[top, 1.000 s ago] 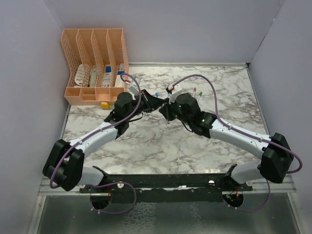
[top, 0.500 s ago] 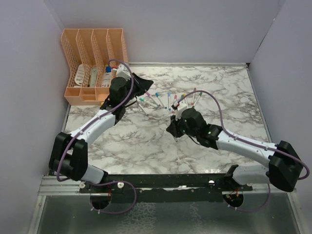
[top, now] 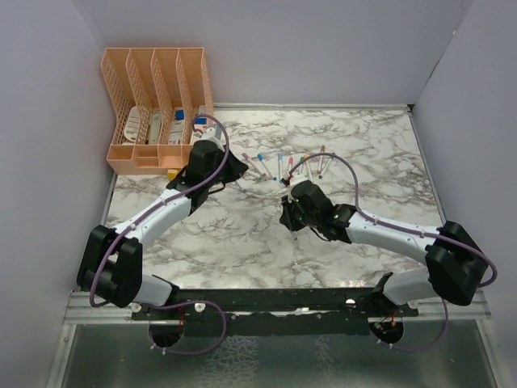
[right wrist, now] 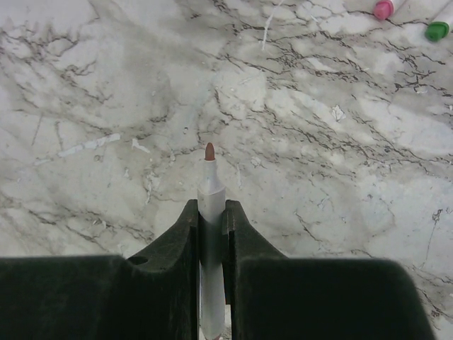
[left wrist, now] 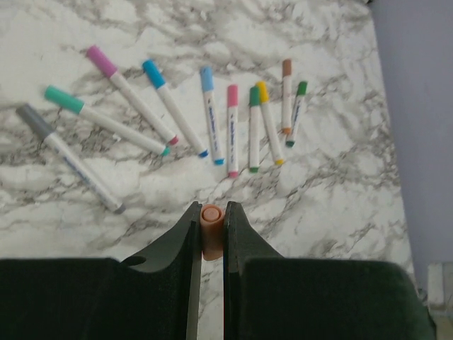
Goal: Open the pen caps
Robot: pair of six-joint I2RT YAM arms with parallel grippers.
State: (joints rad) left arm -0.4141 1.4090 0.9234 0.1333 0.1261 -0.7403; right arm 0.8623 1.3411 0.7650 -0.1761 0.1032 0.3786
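Note:
My left gripper will move back and down toward the clear marble beside my right gripper to release the orange cap (left wrist: pixel 211 228), because its pen is already uncapped.
My left gripper (left wrist: pixel 211 212) is shut on a small orange pen cap (left wrist: pixel 211 228), held above the marble table just left of the pen row. My right gripper (right wrist: pixel 210 209) is shut on an uncapped grey-white pen (right wrist: pixel 210 190) with its orange tip bare, above the table's middle. In the top view the left gripper (top: pixel 234 166) and right gripper (top: pixel 288 215) are apart. Several capped pens (left wrist: pixel 232 131) lie fanned out ahead of the left gripper, with grey, teal, purple, blue, pink, green, yellow and brown caps. The row also shows in the top view (top: pixel 283 166).
An orange mesh file organiser (top: pixel 153 113) with items in it stands at the back left. A yellow block (top: pixel 173 173) lies in front of it. Grey walls close in the table on three sides. A pink cap (right wrist: pixel 383 8) and a green cap (right wrist: pixel 437 30) show in the right wrist view.
The grippers were together at the table's middle a second ago and have pulled apart. The left moved left with the cap. The right moved nearer with the pen.

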